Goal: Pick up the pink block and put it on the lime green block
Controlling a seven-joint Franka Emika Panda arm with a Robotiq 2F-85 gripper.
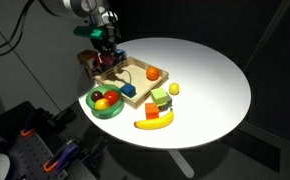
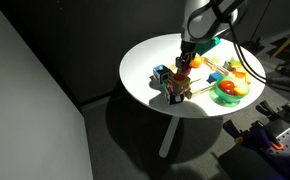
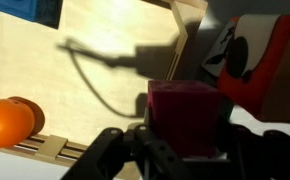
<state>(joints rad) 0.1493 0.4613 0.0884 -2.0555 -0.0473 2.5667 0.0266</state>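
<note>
The pink block [image 3: 185, 115] already hangs near the tray's wooden edge [image 3: 179, 52]. Next, my gripper shifts toward the red and white object to release the block over that edge.
My gripper [image 3: 185, 142] is shut on the pink block [image 3: 185, 115], a dark magenta cube that fills the space between the two fingers. In exterior view 1 the gripper [image 1: 107, 52] [image 2: 184, 68] hangs at the back end of a wooden tray [image 1: 137, 68], in exterior view 2 at the tray's left end, and the block shows at the fingertips there. The lime green block [image 1: 159, 98] sits on the white table beside the tray, well away from the gripper. An orange cube and a small grey block [image 1: 172, 89] lie right next to it.
An orange [image 1: 152, 73] [image 3: 7, 122] and a blue cube [image 1: 128, 90] lie in the tray. A green bowl [image 1: 93, 106] of fruit and a banana [image 1: 153, 123] sit near the front. A red and white object [image 3: 255, 55] stands close beside the gripper.
</note>
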